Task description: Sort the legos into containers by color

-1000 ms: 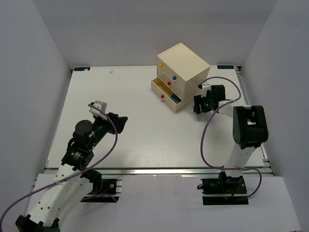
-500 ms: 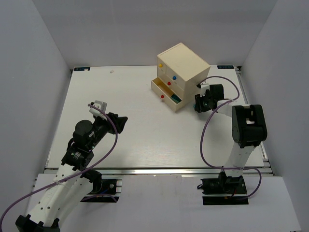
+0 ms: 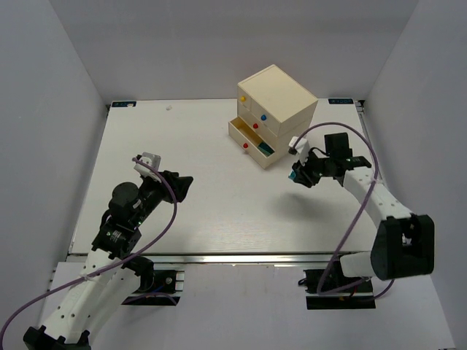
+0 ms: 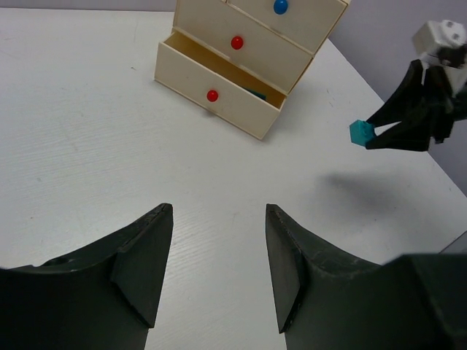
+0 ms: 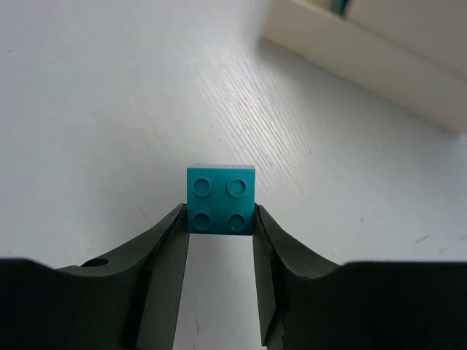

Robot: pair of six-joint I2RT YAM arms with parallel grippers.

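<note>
I need to move my right gripper to the left in the top view and outward over the open bottom drawer, to let go of the lego where matching teal lies.
My right gripper is shut on a teal-blue lego, a square brick with studs facing the camera, held above the table. In the top view that gripper sits just right of the chest's open bottom drawer; the lego also shows in the left wrist view. The cream chest has yellow, blue and red knobs. Something teal lies in the open drawer. My left gripper is open and empty over bare table at the front left. No other legos are in view.
The white table is boxed in by white walls on the left, back and right. The chest stands at the back right. A small white speck lies near the back edge.
My right arm has swung out from beside the chest toward the table's middle and lifted, now showing the teal-blue lego in its jaws. The left arm has barely moved.
</note>
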